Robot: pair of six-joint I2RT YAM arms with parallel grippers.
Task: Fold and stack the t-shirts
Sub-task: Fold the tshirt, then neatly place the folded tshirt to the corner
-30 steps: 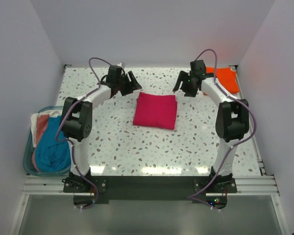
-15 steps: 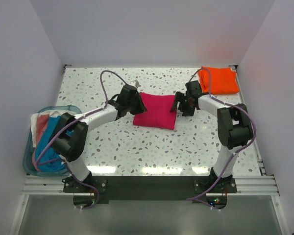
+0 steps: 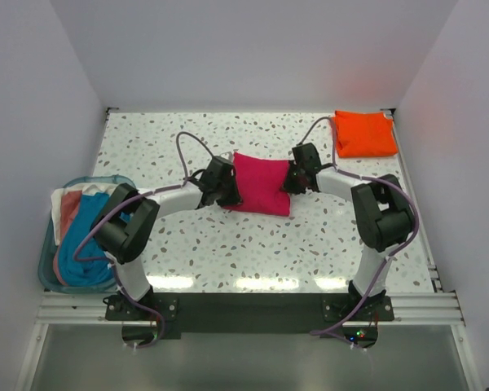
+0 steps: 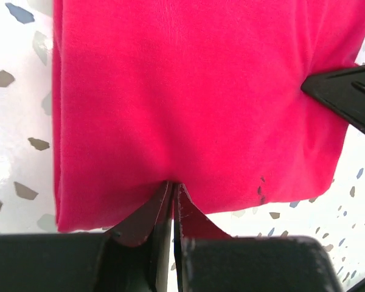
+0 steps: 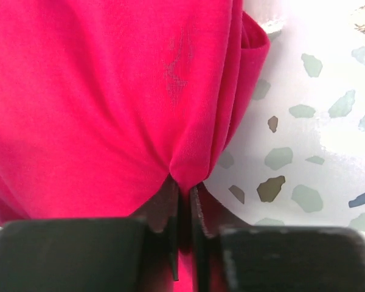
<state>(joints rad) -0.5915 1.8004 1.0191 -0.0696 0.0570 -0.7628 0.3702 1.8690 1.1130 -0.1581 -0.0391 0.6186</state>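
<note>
My right gripper needs to lift the magenta-pink t-shirt (image 3: 261, 184) next, then carry it outward over the orange one and let go of it there. The orange t-shirt (image 3: 363, 133) is lying folded flat.
The folded magenta-pink t-shirt (image 3: 261, 184) lies in the middle of the table. My left gripper (image 3: 226, 184) is shut empty at its front edge, and the cloth lies smooth by the fingertips (image 4: 173, 185). At the right edge my right gripper (image 3: 294, 177) is shut on a bunched fold of the same shirt (image 5: 188, 182). The right gripper's fingertip (image 4: 347, 97) shows at the far side of the shirt in the left wrist view. The folded orange t-shirt (image 3: 363, 133) lies flat at the back right corner, away from both grippers.
A teal bin (image 3: 47, 252) with blue, white and pink cloth sits off the table's left edge. White walls close in the speckled table (image 3: 228, 244) at the back and on both sides.
Both arms swung in from the back of the table to the pink shirt's front and right edges, and both grippers went from open to shut, but only the right one caught the cloth.
</note>
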